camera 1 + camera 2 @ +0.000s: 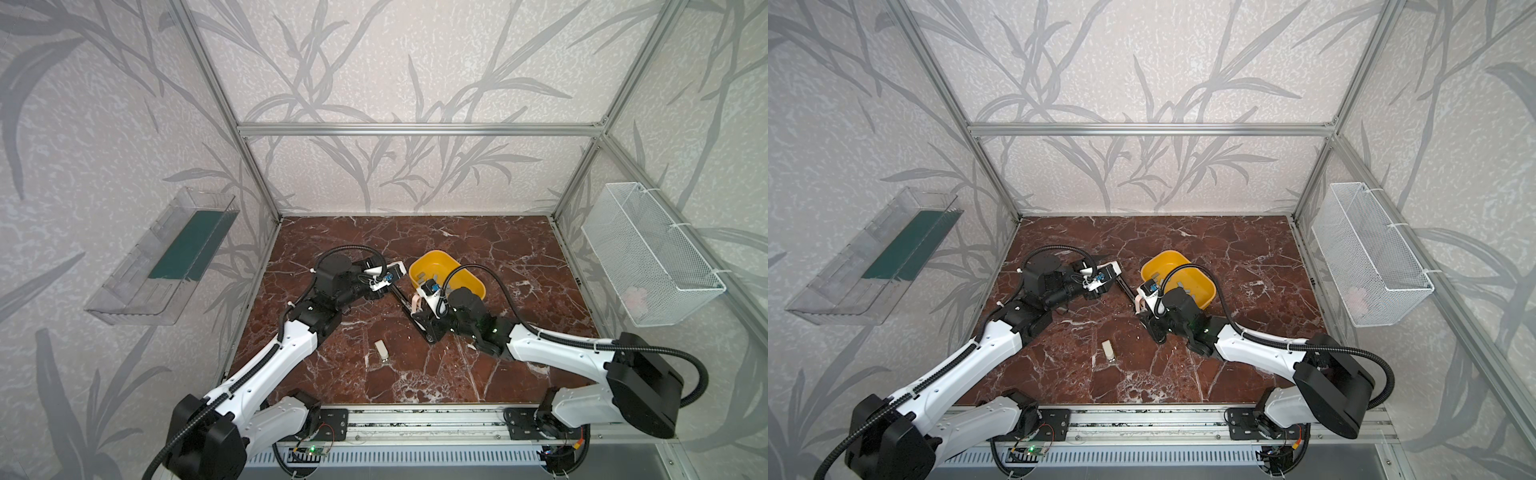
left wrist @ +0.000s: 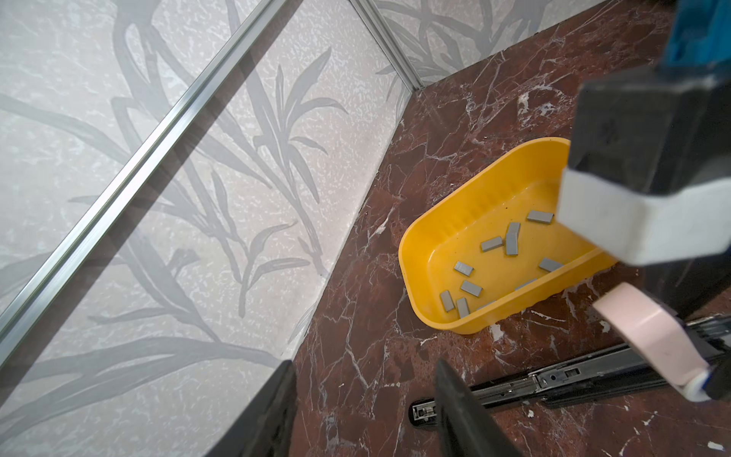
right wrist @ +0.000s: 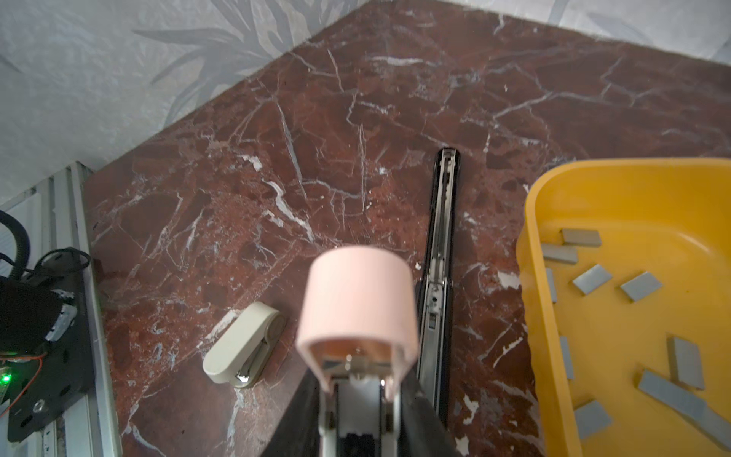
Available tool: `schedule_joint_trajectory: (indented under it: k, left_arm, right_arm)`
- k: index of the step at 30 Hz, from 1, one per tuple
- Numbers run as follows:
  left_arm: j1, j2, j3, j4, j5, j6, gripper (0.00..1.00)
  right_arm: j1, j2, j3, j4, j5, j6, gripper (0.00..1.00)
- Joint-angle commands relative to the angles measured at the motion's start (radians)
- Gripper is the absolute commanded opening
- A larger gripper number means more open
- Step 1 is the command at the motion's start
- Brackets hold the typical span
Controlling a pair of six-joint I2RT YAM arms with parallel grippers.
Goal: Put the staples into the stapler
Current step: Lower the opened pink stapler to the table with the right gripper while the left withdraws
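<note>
My right gripper will lower the pink stapler (image 3: 356,308) back onto bare marble (image 3: 295,367) beside the beige mini stapler, below and back from my gripper, and release it.
My right gripper (image 1: 417,305) (image 3: 358,395) is shut on a pink stapler (image 3: 356,308) (image 2: 652,344), held tilted just above the marble floor. Beside it a long black stapler (image 1: 409,311) (image 3: 439,277) lies open on the floor, its metal channel showing. Several grey staples (image 2: 492,244) (image 3: 592,279) lie loose in a yellow tub (image 1: 434,252) (image 2: 435,237) right behind my right gripper. My left gripper (image 1: 392,277) (image 2: 366,411) hangs open and empty by the black stapler's far tip (image 2: 421,411), which sits close to one of its fingers (image 2: 463,411).
A small beige mini stapler (image 1: 381,350) (image 3: 245,344) lies on the floor nearer the front. A white wire basket (image 1: 652,253) hangs on the right wall and a clear plastic shelf (image 1: 162,253) on the left wall. An aluminium rail (image 1: 415,419) runs along the front edge.
</note>
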Motion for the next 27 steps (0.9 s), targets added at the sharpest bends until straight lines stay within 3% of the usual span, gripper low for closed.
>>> schedule_joint_trajectory:
  k: [1,11,20,27]
  left_arm:
    - [0.002,0.007,-0.010,-0.002,0.011,0.048,0.56]
    - [0.002,0.007,-0.010,-0.018,-0.013,0.068,0.56]
    - [0.019,0.037,0.004,-0.009,-0.140,0.074,0.56]
    - [0.022,0.044,0.012,-0.030,-0.115,0.084,0.56]
  right_arm:
    - [0.010,0.028,0.053,-0.070,0.014,0.032,0.00]
    - [0.104,0.130,0.142,-0.156,0.074,-0.006,0.00]
    - [0.170,0.244,0.223,-0.236,0.113,0.021,0.00]
    - [0.176,0.355,0.296,-0.304,0.098,0.030,0.00]
